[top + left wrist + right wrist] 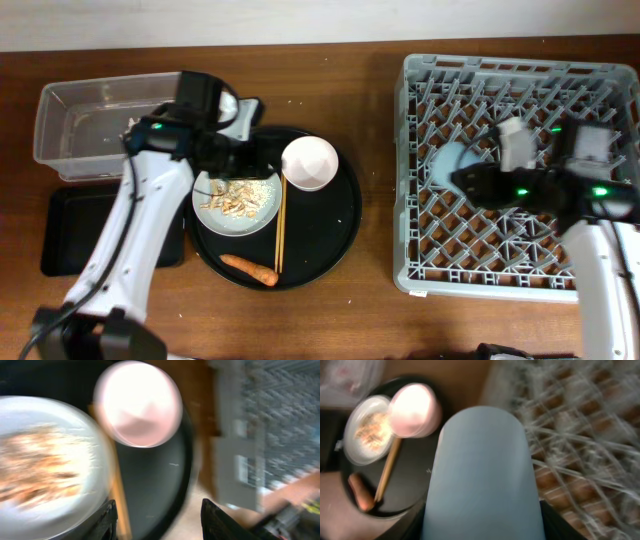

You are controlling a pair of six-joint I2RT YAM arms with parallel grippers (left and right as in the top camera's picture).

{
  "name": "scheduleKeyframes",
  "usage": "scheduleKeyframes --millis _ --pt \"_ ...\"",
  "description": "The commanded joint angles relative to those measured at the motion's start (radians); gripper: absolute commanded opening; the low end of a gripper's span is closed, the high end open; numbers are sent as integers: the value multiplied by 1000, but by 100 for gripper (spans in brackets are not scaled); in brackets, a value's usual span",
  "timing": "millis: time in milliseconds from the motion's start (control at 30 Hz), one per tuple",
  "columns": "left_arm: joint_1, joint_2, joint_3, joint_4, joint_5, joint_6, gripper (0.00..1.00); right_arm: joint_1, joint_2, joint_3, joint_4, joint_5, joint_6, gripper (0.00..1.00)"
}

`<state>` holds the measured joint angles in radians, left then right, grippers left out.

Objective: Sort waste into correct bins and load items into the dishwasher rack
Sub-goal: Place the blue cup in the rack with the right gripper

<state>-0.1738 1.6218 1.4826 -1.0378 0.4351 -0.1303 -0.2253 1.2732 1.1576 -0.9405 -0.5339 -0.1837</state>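
Next, my right gripper carries the cup (449, 163) to the empty rack's near corner, below it and to its right in the overhead view, then lowers and releases it.
My right gripper (468, 180) is shut on the light-blue cup (449, 163) and holds it over the left part of the grey dishwasher rack (520, 75); the cup fills the right wrist view (482, 475). My left gripper (255, 150) is open and empty above the grey plate (236, 200) with beige food scraps (238, 195). The white bowl (309, 163), the chopsticks (280, 220) and the orange carrot (248, 267) lie on the round black tray (335, 235). The left wrist view shows the plate (45, 465), the bowl (138, 404) and the open jaws (159, 520). Wrapper and tissue are not visible.
The clear tub (95, 125) stands at the back left, partly behind my left arm. The flat black tray (70, 230) lies in front of it, at the left edge. Bare wood shows between the round tray and the rack.
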Motion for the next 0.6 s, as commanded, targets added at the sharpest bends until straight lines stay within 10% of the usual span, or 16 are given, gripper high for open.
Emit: scheduleKeyframes --millis 0,467,567 --pt "52 -97 5 -29 -243 19 53 -138 -10 81 -85 155 64 28" --pt "118 -123 5 -56 -283 19 53 -489 164 82 -175 543 298 29" --pt "118 -123 5 -57 -283 19 54 -489 233 82 -154 489 298 83"
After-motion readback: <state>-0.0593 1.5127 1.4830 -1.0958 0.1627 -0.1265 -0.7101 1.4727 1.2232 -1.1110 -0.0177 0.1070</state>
